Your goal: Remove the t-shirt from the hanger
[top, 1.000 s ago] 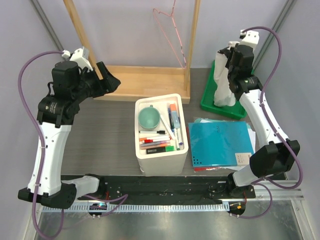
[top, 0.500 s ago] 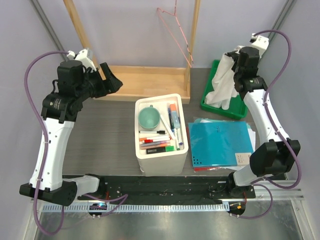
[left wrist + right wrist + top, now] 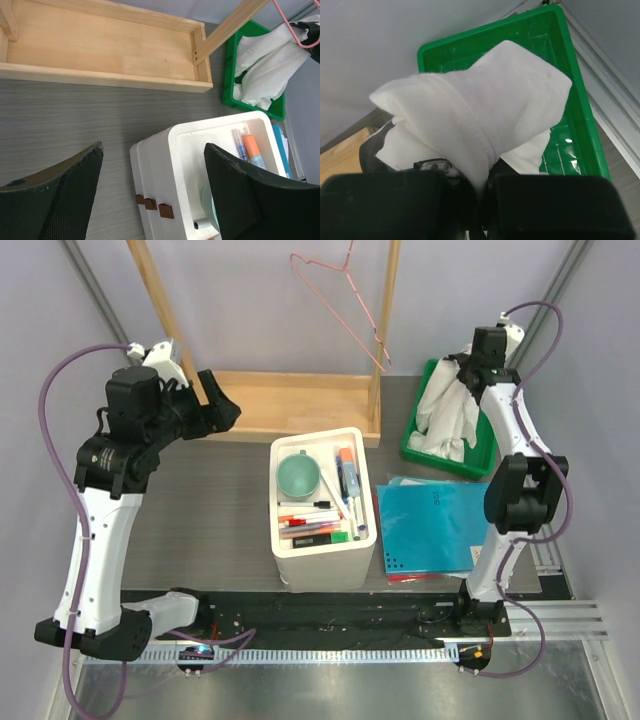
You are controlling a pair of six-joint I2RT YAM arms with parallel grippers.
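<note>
The upper part of the t-shirt still hangs above the bin's rim, so my right gripper should bring the pinched cloth down toward the inside of the green bin to let go of it.
The white t-shirt [image 3: 447, 410] hangs bunched over the green bin [image 3: 420, 443] at the back right; it also shows in the right wrist view [image 3: 480, 115] and the left wrist view [image 3: 270, 65]. My right gripper [image 3: 474, 362] is shut on the t-shirt's cloth, which is pinched between its fingers [image 3: 480, 187]. The pink wire hanger [image 3: 340, 300] hangs bare on the wooden rack, apart from the shirt; part of it shows in the left wrist view [image 3: 292, 27]. My left gripper [image 3: 222, 408] is open and empty above the table, left of the rack's base [image 3: 152, 165].
The tall wooden rack [image 3: 290, 405] stands at the back middle. A white organiser box [image 3: 322, 562] with pens and a teal cup [image 3: 298, 476] sits mid-table. A blue folder [image 3: 440, 527] lies to its right.
My right arm has swung back and folded over the green bin, lowering the t-shirt into it. The bare hanger has swung left. My left arm has shifted slightly.
</note>
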